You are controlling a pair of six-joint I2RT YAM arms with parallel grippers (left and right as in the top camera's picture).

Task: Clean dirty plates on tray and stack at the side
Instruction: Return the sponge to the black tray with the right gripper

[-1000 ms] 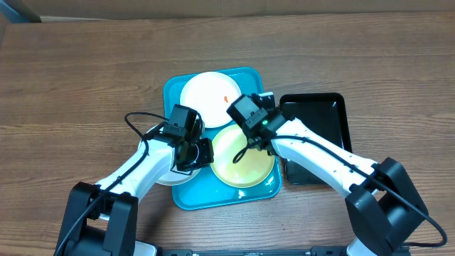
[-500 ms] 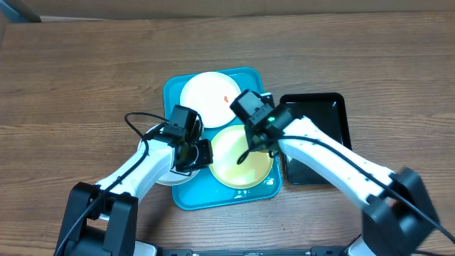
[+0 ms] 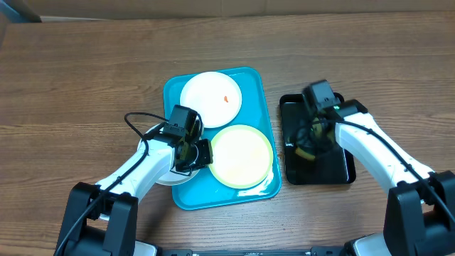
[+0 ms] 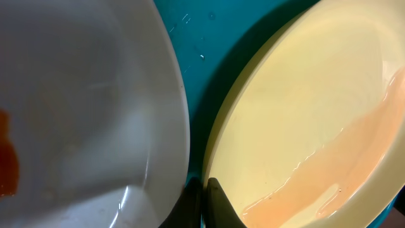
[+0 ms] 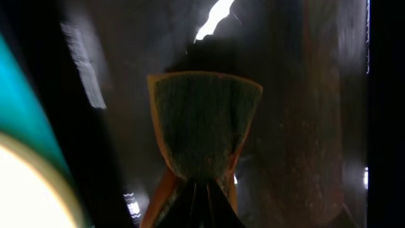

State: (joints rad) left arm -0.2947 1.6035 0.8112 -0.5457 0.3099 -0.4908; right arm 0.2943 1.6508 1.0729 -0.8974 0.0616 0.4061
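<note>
The robot's right gripper will next move slightly away from the turquoise tray and lower the sponge onto the bottom of the open black tray, as it already hangs there.
The turquoise tray (image 3: 264, 92) holds a white plate (image 3: 206, 99) with an orange smear at the back and the yellow-green plate (image 3: 242, 155) at the front, wet with a pinkish film (image 4: 329, 171). A second white plate (image 3: 162, 176), smeared orange (image 4: 76, 95), lies over the tray's left edge under my left arm. My left gripper (image 3: 193, 151) (image 4: 202, 190) is shut, with its tips pinching the rim of the yellow-green plate. My right gripper (image 3: 311, 139) (image 5: 202, 193) is shut on a yellow sponge with a green pad (image 5: 202, 120) (image 3: 306, 151), over the black tray.
The glossy black tray (image 3: 340, 167) (image 5: 304, 126) stands right of the turquoise tray, which also shows in the right wrist view (image 5: 19, 95). Brown wooden table (image 3: 85, 71) lies all around. A dark cable loops by the left arm (image 3: 135, 121).
My right arm has swung right with the sponge, off the yellow-green plate and over the black tray. The left arm has not moved.
</note>
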